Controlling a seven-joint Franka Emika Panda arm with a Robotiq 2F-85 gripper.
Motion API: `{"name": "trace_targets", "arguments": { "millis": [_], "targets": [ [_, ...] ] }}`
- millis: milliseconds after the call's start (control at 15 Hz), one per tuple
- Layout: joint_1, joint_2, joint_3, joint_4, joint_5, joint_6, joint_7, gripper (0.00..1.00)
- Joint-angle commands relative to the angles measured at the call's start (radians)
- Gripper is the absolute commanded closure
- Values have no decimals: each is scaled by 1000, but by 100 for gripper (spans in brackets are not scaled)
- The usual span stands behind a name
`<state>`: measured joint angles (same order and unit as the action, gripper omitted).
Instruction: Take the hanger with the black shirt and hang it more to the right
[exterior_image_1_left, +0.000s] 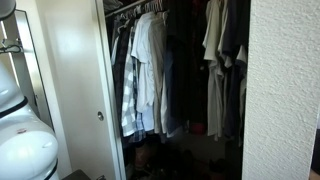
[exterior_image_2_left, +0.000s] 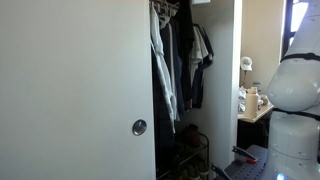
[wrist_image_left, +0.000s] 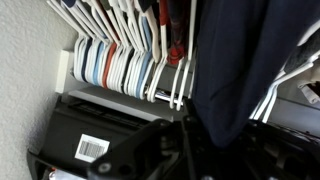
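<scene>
The closet rod is just below my gripper, so next I will lower the black shirt's hanger beside the white hangers and then let go of it.
In the wrist view a plain black shirt (wrist_image_left: 235, 60) fills the upper right and narrows to a tip that reaches between my gripper's dark fingers (wrist_image_left: 215, 150) at the bottom edge. The fingers are in shadow, so I cannot tell whether they press on the fabric or on the hanger; the hanger itself is hidden inside the shirt. Beside it several white hangers (wrist_image_left: 120, 70) sit hooked on the closet rod (wrist_image_left: 110, 97). In both exterior views the closet interior is too dark to pick out my gripper or the black shirt.
A black box with a barcode label (wrist_image_left: 90, 135) lies beyond the rod. White shirts (exterior_image_1_left: 150, 60) and grey garments (exterior_image_1_left: 215, 50) hang in the closet. A sliding door (exterior_image_2_left: 80, 90) with a round pull (exterior_image_2_left: 139, 127) covers one side. The white robot body (exterior_image_2_left: 295, 90) stands outside.
</scene>
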<state>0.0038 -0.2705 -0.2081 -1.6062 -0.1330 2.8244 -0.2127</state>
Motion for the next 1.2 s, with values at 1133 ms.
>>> {"name": "trace_targets", "arguments": {
  "millis": [1133],
  "targets": [
    [-66,128,47,110,3,35,20,97]
  ]
}}
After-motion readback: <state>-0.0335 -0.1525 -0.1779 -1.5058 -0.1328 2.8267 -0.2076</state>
